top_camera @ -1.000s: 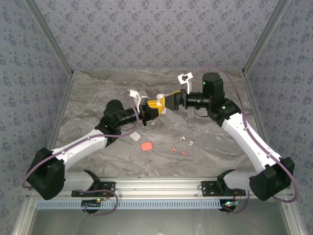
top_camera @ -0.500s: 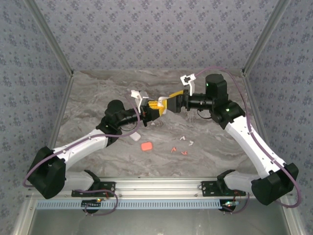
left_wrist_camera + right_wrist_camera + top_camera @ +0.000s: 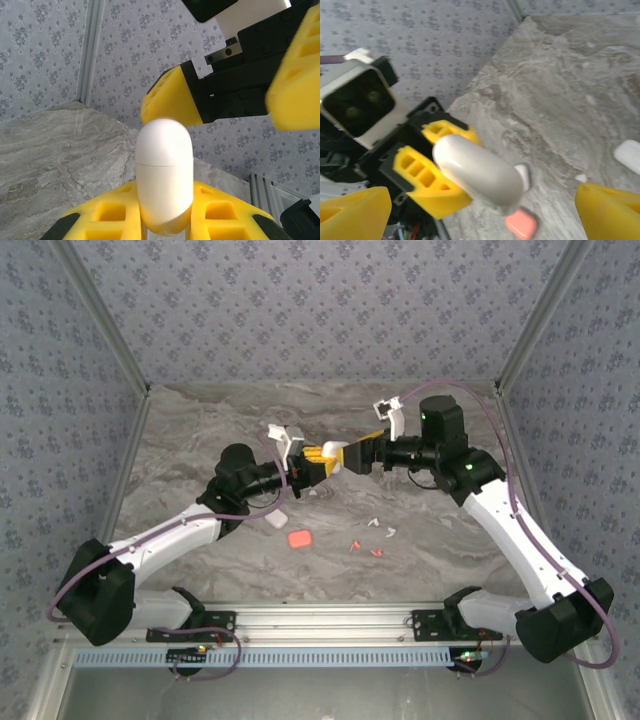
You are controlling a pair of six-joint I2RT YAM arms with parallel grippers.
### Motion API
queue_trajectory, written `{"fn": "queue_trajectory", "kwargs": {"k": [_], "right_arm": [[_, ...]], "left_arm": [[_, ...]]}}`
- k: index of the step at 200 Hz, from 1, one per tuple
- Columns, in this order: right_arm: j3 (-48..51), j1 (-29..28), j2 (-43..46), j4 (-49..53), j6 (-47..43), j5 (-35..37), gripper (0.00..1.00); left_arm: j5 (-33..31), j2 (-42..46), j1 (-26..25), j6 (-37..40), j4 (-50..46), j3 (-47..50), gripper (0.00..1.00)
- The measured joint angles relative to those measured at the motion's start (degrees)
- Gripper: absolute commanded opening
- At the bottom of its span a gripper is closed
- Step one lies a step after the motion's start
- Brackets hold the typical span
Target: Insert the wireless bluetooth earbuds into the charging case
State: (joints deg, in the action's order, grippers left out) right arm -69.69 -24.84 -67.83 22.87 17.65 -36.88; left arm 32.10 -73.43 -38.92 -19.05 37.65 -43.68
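Note:
I will next tilt my left gripper down, lower the case onto the bare marble outward of the pink case and let go of it there, because that spot is clear.
My left gripper (image 3: 324,459) is shut on a white pill-shaped charging case (image 3: 346,453), held above the table with its lid closed. In the left wrist view the case (image 3: 164,170) stands up between the yellow fingers (image 3: 107,215). My right gripper (image 3: 367,446) faces it from the right, open, its jaws wide on either side of the case's free end without touching it. In the right wrist view the case (image 3: 480,172) points towards the lower right. Tiny white earbuds (image 3: 374,524) and red earbuds (image 3: 354,544) lie on the table in front of the arms.
A pink case (image 3: 299,538) and a small white case (image 3: 277,520) lie on the marble table (image 3: 200,430) beneath the left arm. The pink case (image 3: 521,224) shows below the held case. Patterned walls enclose the table at the back and sides.
The right wrist has rolled and the right gripper has drawn slightly right, away from the left gripper. The left arm and the case have stayed still.

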Motion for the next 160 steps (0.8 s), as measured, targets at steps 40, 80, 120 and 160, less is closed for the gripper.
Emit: {"fn": "queue_trajectory", "kwargs": {"k": [40, 80, 120, 160], "right_arm": [[0.00, 0.83, 2.75, 5.70, -1.25, 15.06, 1.00], [2.71, 5.25, 4.61, 10.51, -0.33, 26.32, 1.00], [7.76, 7.45, 5.46, 12.46, 0.96, 28.41, 1.00], [8.39, 8.61, 6.19, 12.74, 0.96, 28.79, 1.00]], "left_arm": [[-2.21, -0.33, 1.42, -0.61, -3.85, 0.02, 0.00], [-3.50, -7.63, 8.92, -6.58, -8.61, 0.00, 0.00], [-3.34, -18.34, 12.09, -13.27, -13.57, -0.04, 0.00], [-2.29, -26.34, 10.12, -19.02, -16.98, -3.45, 0.00]]}}
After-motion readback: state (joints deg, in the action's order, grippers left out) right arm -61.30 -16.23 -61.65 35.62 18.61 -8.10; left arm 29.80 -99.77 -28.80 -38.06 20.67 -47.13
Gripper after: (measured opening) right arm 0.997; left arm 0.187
